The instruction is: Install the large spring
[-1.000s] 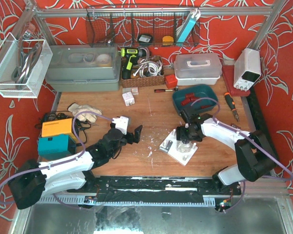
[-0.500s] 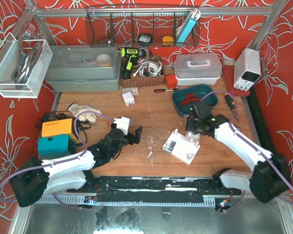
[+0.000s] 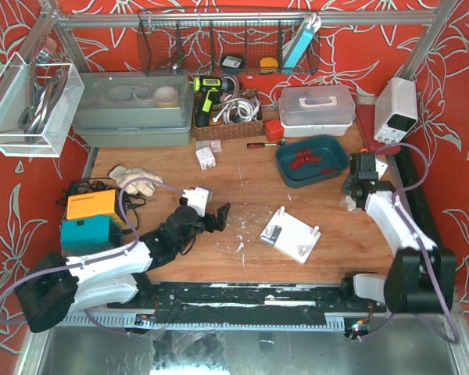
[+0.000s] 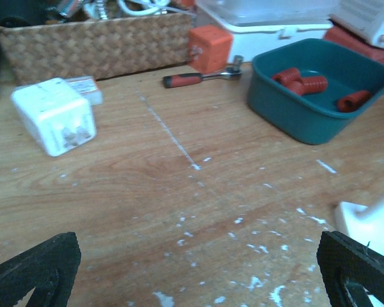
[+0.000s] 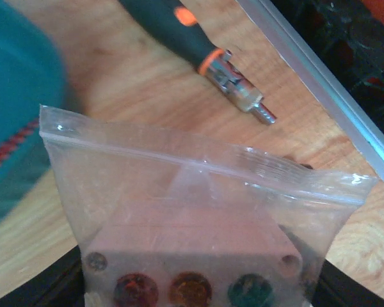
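The right gripper lowers the clear zip bag onto the free spot next and releases it, since bare wood beside the teal tray lies below this gripper.
Several red springs lie in a teal tray at the back right; they also show in the left wrist view. A white fixture plate with posts lies mid-table. My right gripper is near the right edge, shut on a clear zip bag that holds a pale block with coloured round spots. My left gripper is open and empty, low over bare wood left of the plate, with its dark fingertips at the frame's bottom corners.
A black and orange screwdriver and an aluminium rail lie just beyond the bag. A white charger, a ratchet driver, an orange cube and a wicker basket stand ahead of the left gripper.
My right arm has swung from over the white plate to the table's right side, carrying the bag. The left arm has barely moved.
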You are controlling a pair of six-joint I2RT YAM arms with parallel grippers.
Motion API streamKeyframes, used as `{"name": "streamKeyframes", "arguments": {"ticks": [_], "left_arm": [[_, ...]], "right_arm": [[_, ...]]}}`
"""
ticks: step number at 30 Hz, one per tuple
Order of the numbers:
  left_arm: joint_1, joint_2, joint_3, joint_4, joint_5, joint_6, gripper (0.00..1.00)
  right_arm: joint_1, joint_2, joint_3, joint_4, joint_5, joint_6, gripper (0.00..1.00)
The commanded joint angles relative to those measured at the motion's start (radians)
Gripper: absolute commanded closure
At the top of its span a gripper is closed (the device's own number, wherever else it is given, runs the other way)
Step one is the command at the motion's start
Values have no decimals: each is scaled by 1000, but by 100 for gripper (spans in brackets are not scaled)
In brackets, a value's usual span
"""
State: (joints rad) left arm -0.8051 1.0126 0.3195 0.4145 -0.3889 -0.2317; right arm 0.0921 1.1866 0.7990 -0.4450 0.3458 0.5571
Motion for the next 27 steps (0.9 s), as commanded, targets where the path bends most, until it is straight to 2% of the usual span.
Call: {"name": "streamKeyframes", "arguments": {"ticks": [1,3,5,8,13,15,17,19,27], "left_arm": [[-3,-46,-31,118,172,34,0],[-3,-49,-54,191,320,51,0],[-5,-33,-56,226,406,57,0],[-8,23,-35,222,441,61,0],[-12,68,-9,217,482,65,0],[-15,78,-7,215,482,66,0],[-17,80,-4,215,479,65,0],[-18,78,-4,212,475,65,0],[-20,86,-1,208,455,63,0]], "right_arm": [[-98,170,90,32,-26,-75,54],[-110,256,147,9,-39,-100,54],[-121,341,188,-7,-48,-102,52],[-146,427,223,-14,-91,-96,43],[-152,506,251,-43,-40,-76,29],[-152,517,262,-57,-36,-67,22],[-152,516,273,-76,-33,-56,9],[-151,506,278,-98,-29,-43,2],[-109,361,284,-207,-74,-51,2]]}}
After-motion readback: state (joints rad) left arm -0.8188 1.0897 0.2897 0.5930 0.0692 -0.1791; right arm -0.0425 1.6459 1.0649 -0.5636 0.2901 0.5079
